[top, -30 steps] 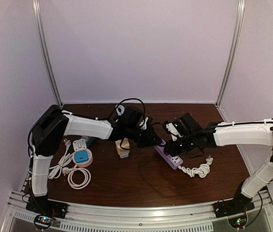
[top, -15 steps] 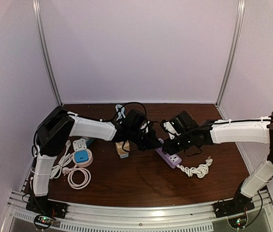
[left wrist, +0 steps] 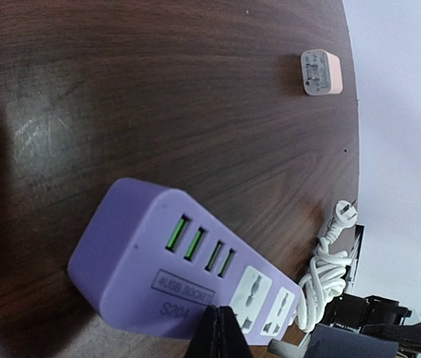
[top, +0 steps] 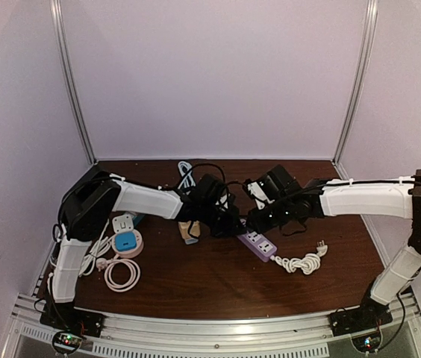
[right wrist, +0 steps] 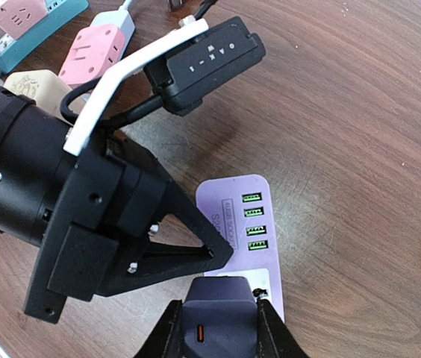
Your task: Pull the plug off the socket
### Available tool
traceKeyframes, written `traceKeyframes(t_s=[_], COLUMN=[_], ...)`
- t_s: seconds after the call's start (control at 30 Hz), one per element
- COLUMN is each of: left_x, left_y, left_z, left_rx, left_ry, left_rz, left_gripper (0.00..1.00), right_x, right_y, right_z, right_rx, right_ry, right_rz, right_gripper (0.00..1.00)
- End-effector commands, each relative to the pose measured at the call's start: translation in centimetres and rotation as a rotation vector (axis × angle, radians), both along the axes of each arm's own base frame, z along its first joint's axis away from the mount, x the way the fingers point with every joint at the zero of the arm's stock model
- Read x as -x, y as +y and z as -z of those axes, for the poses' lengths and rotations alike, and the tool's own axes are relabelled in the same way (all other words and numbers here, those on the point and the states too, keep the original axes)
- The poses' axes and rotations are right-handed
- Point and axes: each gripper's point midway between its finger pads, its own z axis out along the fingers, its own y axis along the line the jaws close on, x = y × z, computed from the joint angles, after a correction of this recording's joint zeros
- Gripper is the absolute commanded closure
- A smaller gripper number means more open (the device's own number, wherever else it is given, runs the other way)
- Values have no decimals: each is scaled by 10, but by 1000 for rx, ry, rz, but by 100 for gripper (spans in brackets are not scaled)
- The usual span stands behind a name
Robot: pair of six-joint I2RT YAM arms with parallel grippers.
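Observation:
Both sockets of the power strip are empty, so I will next move the plug in my right gripper to the right in the top view, then down to the tabletop beside the peach adapter.
The purple power strip (top: 258, 243) lies flat mid-table; it also shows in the left wrist view (left wrist: 158, 257) and the right wrist view (right wrist: 244, 224). Both its white sockets (left wrist: 251, 292) are empty. My right gripper (right wrist: 218, 332) is shut on a dark grey plug (right wrist: 218, 309), held just above the strip's socket end; it sits over the strip in the top view (top: 261, 216). My left gripper (left wrist: 216, 334) is shut, its tips pressed on the strip's near edge, and it shows in the top view (top: 231, 222).
The strip's white coiled cable (top: 301, 262) lies to its right. A peach adapter (left wrist: 321, 72) and a tan adapter (top: 189, 232) sit nearby. Pink (right wrist: 91, 46) and teal (right wrist: 39, 33) strips, a blue-white socket (top: 126, 242) and a white cable coil (top: 122, 274) lie left.
My right gripper has moved slightly up and to the left, still over the strip, with the plug in it. The left gripper has stayed on the strip's end.

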Motion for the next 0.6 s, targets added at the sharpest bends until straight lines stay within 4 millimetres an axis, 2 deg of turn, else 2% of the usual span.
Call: traceKeyframes(t_s=[0.0, 0.1, 0.27, 0.4, 0.57], left_x=[1, -2, -9, -14, -16], left_y=[-5, -8, -14, -11, 5], left_z=[-2, -14, -49, -86, -129], left_rx=[-3, 9, 27, 35, 22], left_ry=[-21, -51, -119, -198, -289], left_rz=[20, 30, 52, 60, 59], left_gripper=[97, 96, 95, 93, 88], right_x=[-5, -5, -11, -26, -55], right_y=[0, -4, -21, -45, -76], right_z=[-4, -11, -30, -51, -63], right_rx=[36, 32, 1, -53, -157], right_ry=[-21, -26, -45, -81, -87], right_rz=[-1, 4, 54, 133, 229], right_gripper=[91, 91, 90, 90, 90])
